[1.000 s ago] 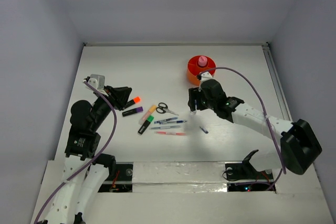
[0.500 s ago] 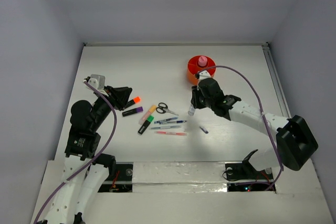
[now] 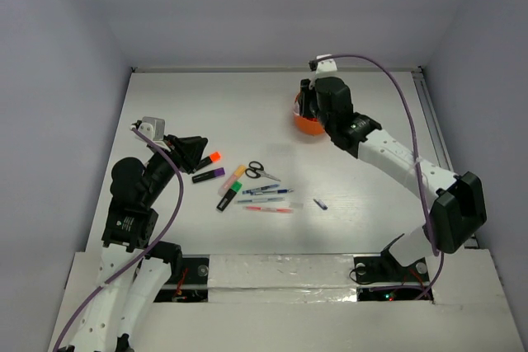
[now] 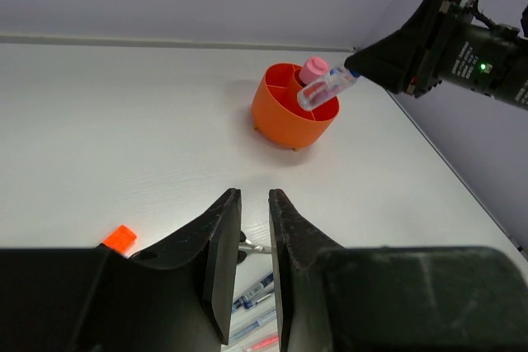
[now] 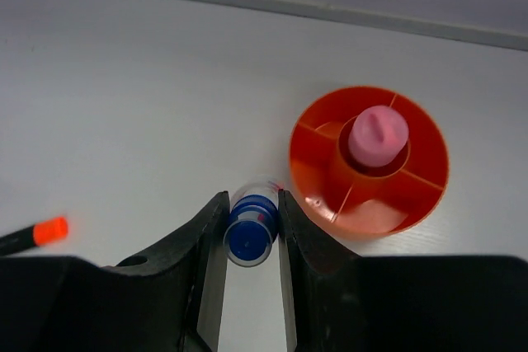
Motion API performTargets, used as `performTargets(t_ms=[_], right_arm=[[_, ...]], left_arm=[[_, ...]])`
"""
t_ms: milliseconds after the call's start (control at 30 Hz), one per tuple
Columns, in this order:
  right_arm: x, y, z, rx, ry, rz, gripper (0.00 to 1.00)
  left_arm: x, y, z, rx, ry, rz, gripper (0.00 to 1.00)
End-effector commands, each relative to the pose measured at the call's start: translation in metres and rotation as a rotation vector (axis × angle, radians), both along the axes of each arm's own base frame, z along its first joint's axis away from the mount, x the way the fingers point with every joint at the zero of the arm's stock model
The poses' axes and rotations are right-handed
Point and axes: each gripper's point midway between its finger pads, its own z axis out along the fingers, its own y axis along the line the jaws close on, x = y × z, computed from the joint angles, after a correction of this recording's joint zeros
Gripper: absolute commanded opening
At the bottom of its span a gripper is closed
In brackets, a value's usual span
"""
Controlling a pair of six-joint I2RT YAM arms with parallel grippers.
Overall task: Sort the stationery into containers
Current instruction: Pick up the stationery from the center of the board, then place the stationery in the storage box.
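Note:
The bottle [image 5: 251, 232] is still hanging at the orange tub's rim, so my right gripper should next lower it and shift it over the open section of the orange tub beside the pink tube.
The orange tub [image 3: 307, 126] stands at the back right, partly hidden by my right arm; it also shows in the left wrist view [image 4: 285, 121] and the right wrist view [image 5: 388, 204]. A pink tube [image 5: 378, 135] stands in its centre. My right gripper [image 5: 252, 204] is shut on the small blue-capped bottle [image 5: 251, 232] and holds it in the air just left of the tub's rim. My left gripper [image 4: 254, 199] is empty, its jaws a narrow slit apart, above the table's left side. Highlighters [image 3: 209, 175], scissors [image 3: 260, 171] and pens [image 3: 266, 190] lie mid-table.
An orange-ended highlighter [image 3: 208, 159] lies nearest my left gripper [image 3: 190, 150]. A red pen [image 3: 268, 209] and a small blue piece [image 3: 320, 204] lie toward the front. White walls close the table at the back and sides.
My right arm has lifted from mid-table and swung back toward the orange tub, carrying the bottle. The left arm has not moved.

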Motion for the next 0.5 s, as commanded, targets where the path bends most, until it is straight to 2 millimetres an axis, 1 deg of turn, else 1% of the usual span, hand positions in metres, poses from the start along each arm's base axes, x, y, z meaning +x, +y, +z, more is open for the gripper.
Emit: performTargets(t_ms=[0, 33, 67, 100, 133, 167, 200, 267, 300, 400, 467], right_arm=[[0.032, -0.017, 0.037, 0.010, -0.114, -0.064, 0.07], [0.038, -0.019, 0.038, 0.014, -0.115, -0.064, 0.07], [0.047, -0.023, 0.039, 0.010, -0.113, -0.076, 0.07], [0.051, -0.025, 0.038, 0.004, -0.109, -0.078, 0.07], [0.054, -0.023, 0.037, 0.000, -0.109, -0.072, 0.07], [0.058, -0.028, 0.039, -0.004, -0.107, -0.077, 0.07], [0.063, -0.031, 0.032, -0.010, -0.093, -0.079, 0.07], [0.064, -0.027, 0.026, -0.011, -0.076, -0.060, 0.07], [0.067, -0.030, 0.020, -0.018, -0.063, -0.066, 0.07], [0.068, -0.026, 0.011, -0.017, -0.045, -0.051, 0.08], [0.071, -0.026, 0.000, -0.015, -0.023, -0.049, 0.08]], left_arm=[[-0.001, 0.000, 0.017, -0.007, -0.059, -0.003, 0.18], [-0.001, -0.001, 0.017, -0.006, -0.057, -0.004, 0.18], [-0.001, -0.001, 0.016, -0.006, -0.056, -0.004, 0.18], [-0.001, -0.001, 0.016, -0.006, -0.056, -0.006, 0.18], [-0.001, 0.000, 0.017, -0.006, -0.057, -0.003, 0.18], [-0.001, -0.001, 0.017, -0.006, -0.056, -0.003, 0.18], [-0.001, -0.001, 0.016, -0.006, -0.054, -0.003, 0.17], [-0.001, -0.001, 0.017, -0.006, -0.056, -0.003, 0.18], [-0.001, -0.001, 0.016, -0.006, -0.054, -0.006, 0.18], [-0.001, -0.001, 0.016, -0.005, -0.053, -0.007, 0.18], [0.000, -0.001, 0.015, -0.005, -0.050, -0.001, 0.18]])
